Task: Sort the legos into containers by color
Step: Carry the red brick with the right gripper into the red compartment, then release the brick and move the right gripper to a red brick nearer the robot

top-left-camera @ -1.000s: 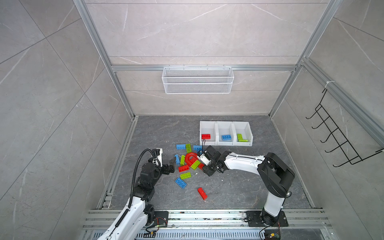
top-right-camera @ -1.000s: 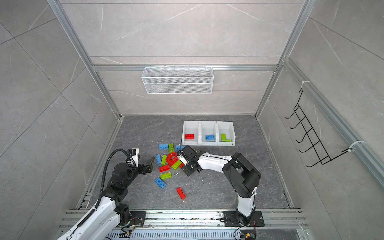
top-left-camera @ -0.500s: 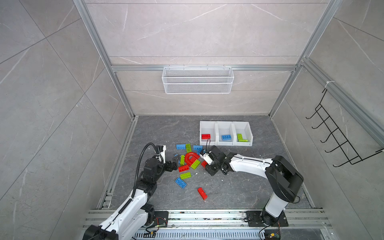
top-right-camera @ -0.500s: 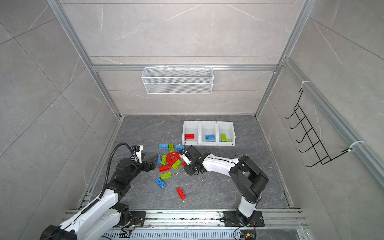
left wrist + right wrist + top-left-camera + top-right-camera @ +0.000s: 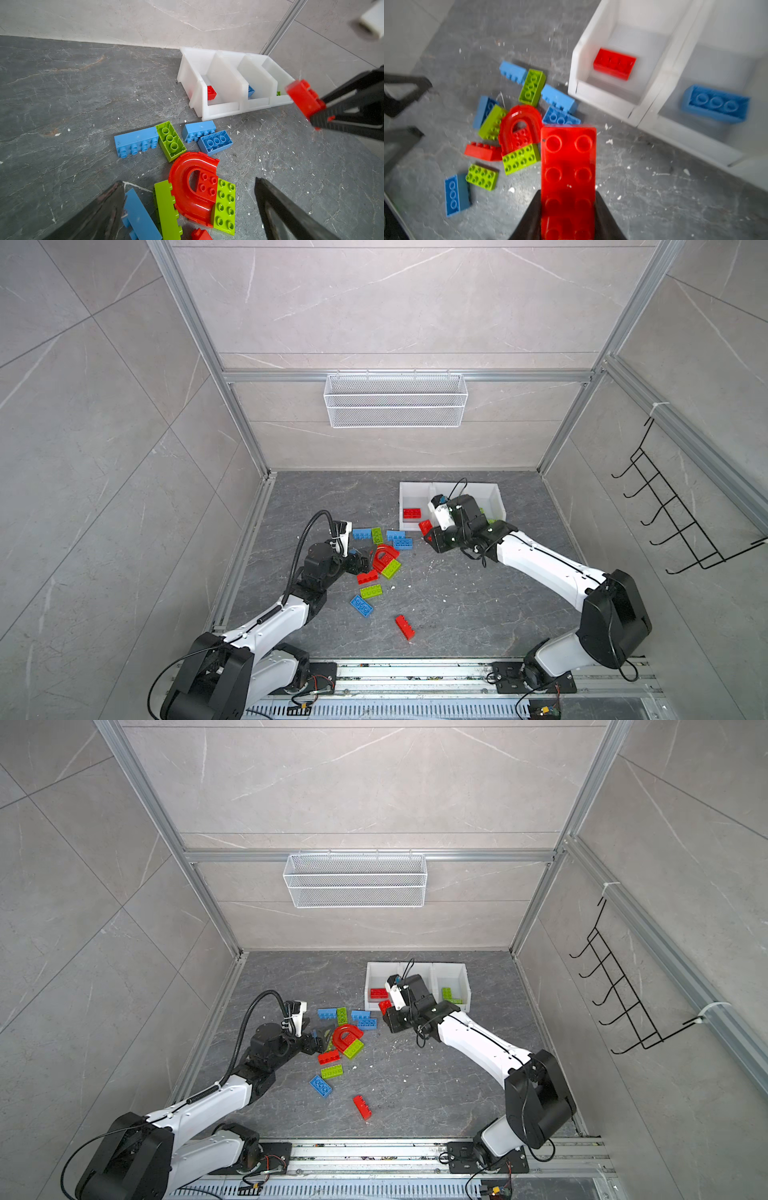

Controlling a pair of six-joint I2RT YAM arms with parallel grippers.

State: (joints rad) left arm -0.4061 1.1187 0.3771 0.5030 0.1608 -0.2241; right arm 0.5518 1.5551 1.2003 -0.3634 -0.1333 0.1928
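Observation:
My right gripper should next move outward past the front side of the bin, over the bin nearest the pile, to let go of its brick. A red brick is already in there.
My right gripper (image 5: 568, 199) is shut on a red brick (image 5: 568, 166), held above the floor just in front of the left bin of the three joined white containers (image 5: 415, 489). That bin holds a red brick (image 5: 411, 513). A blue brick (image 5: 716, 104) lies in the middle bin and green ones (image 5: 449, 994) in the right bin. My left gripper (image 5: 188, 182) stands open low over the loose pile, its jaws on either side of the red arch (image 5: 193, 182), a green brick (image 5: 166, 209) and a blue one (image 5: 139, 218). A lone red brick (image 5: 404, 626) lies nearer the front.
Loose blue and green bricks (image 5: 376, 535) lie between the pile and the bins. A white wire mesh basket (image 5: 395, 406) hangs on the back wall and a black hook rack (image 5: 665, 522) on the right wall. Aluminium rails run along the floor's left side and front.
My right gripper closed on a red brick at the pile, lifted it and carried it back toward the left bin. My left gripper moved right, in over the pile.

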